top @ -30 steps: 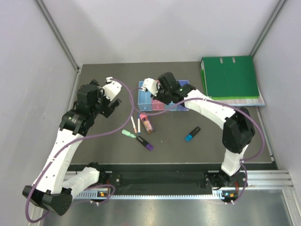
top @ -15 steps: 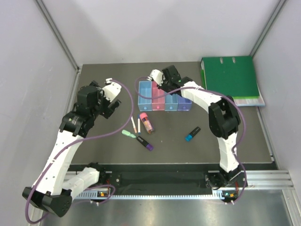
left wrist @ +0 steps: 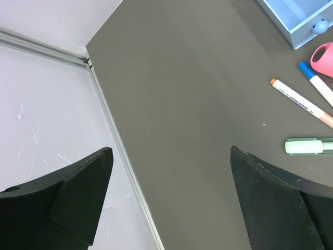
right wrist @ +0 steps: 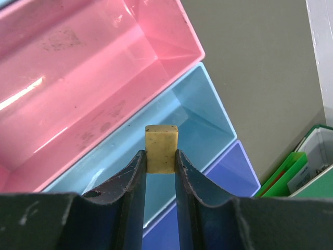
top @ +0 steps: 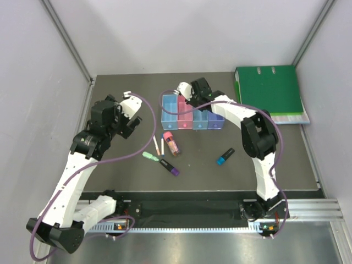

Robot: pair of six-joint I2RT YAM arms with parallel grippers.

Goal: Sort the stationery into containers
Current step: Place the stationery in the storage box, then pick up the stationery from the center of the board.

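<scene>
My left gripper turns and goes back and down onto the mint marker's solid end next, since that lies below it and to its right in the top view.
My right gripper [right wrist: 161,156] is shut on a tiny tan eraser [right wrist: 161,138] and holds it above the blue bin [right wrist: 200,112]. The pink bin [right wrist: 78,78] lies to one side of it and the violet-blue bin [right wrist: 231,174] to the other. From above, the right gripper [top: 190,99] hangs over the back of the row of bins: light blue [top: 168,114], pink [top: 184,115], blue [top: 200,120], violet-blue [top: 215,121]. My left gripper [top: 132,118] stands open and empty over bare table. On the table lie a clear tube with pink ends and small coloured things inside [top: 172,142], two white pens [top: 156,145], a mint marker [top: 150,157], a purple-ended marker [top: 169,167] and a blue-ended marker [top: 225,156].
A large green ring binder [top: 269,91] lies at the back right, close to the violet-blue bin. The left wrist view shows the table's left edge rail [left wrist: 112,133], the light blue bin's corner [left wrist: 296,23], the white pens [left wrist: 299,101] and the mint marker [left wrist: 309,147].
The right arm has swung its gripper back over the bins with the eraser still in it, then held almost still. The left arm has not moved.
</scene>
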